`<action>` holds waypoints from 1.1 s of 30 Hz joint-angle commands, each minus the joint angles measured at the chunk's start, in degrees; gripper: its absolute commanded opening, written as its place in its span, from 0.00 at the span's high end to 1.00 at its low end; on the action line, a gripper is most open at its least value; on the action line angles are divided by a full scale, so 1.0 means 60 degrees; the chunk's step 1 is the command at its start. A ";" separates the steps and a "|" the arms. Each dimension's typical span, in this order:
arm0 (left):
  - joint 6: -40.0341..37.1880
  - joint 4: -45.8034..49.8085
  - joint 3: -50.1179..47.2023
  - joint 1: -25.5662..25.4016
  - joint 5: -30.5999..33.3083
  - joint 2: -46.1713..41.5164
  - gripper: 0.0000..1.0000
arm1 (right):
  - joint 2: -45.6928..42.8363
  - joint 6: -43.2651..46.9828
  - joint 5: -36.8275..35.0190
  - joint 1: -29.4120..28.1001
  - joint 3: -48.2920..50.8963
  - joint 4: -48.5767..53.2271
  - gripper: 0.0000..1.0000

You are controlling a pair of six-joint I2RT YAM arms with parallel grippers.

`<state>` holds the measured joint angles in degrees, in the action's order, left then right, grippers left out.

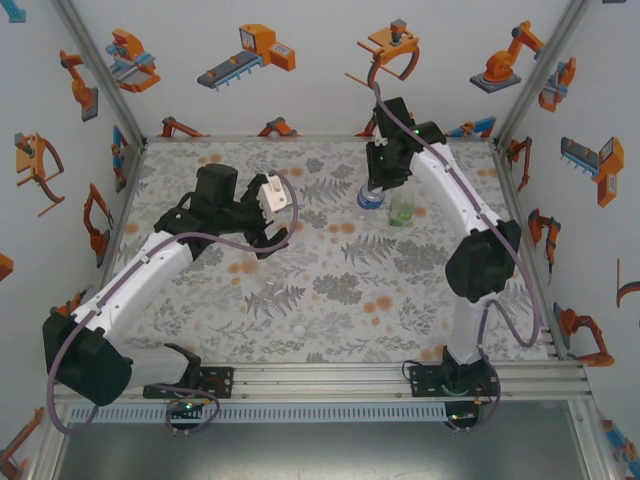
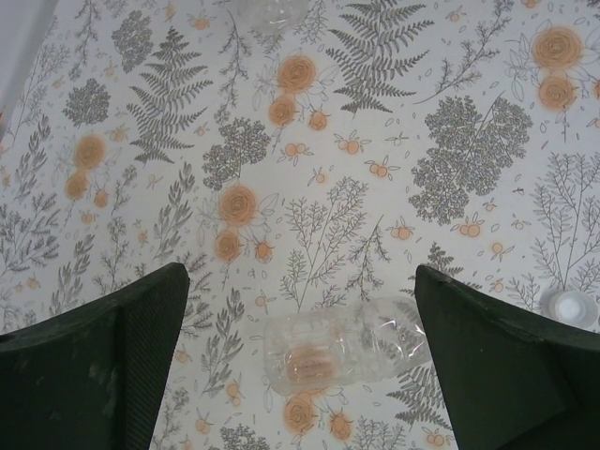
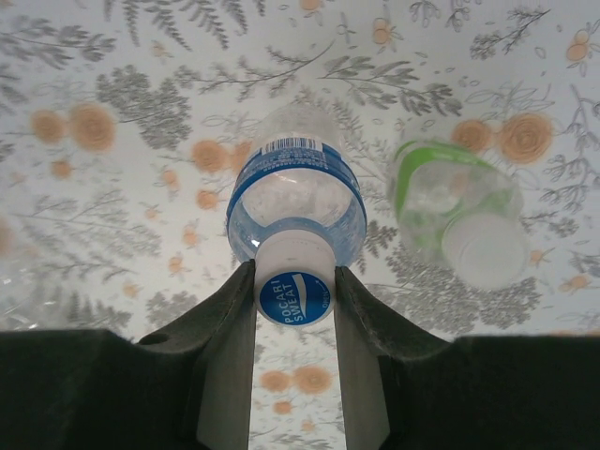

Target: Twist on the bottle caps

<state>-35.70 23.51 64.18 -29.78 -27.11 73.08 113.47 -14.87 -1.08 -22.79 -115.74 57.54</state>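
Note:
My right gripper has the white cap between its fingers, already on the blue-label bottle's neck, and the bottle is still off the table, so it should lower the bottle beside the green-tinted bottle and then release the cap.
The blue-label bottle hangs just above the back of the table, and my right gripper is shut on its white cap from above. In the top view that gripper sits over the same bottle. The green-tinted bottle stands just to its right with a white cap on its neck. The plain clear bottle lies on its side between the wide-open fingers of my left gripper, touching neither finger. A loose white cap rests on the cloth to its right.
The left arm reaches to the table's middle. A small white cap lies on the floral cloth toward the near edge. White printed walls close the table on three sides, and the green-tinted bottle stands close beside the right gripper.

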 commanded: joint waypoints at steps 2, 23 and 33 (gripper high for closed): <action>0.0307 -0.0135 0.0267 0.0063 -0.0007 0.0108 0.02 | 0.0829 0.0855 -0.0465 0.0038 -0.1043 0.1168 0.89; 0.0554 -0.0091 0.0434 0.0165 -0.0007 0.0278 0.04 | 0.0286 0.0716 -0.0561 -0.0141 -0.1961 0.1664 0.52; 0.1765 -0.0348 0.0811 0.0718 0.0344 0.0273 0.06 | -0.1942 -0.0299 -0.0406 -0.1732 0.0693 0.0364 0.51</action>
<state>-29.58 23.16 66.65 -27.16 -25.61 74.72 104.40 -13.41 -3.31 -29.87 -116.16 62.70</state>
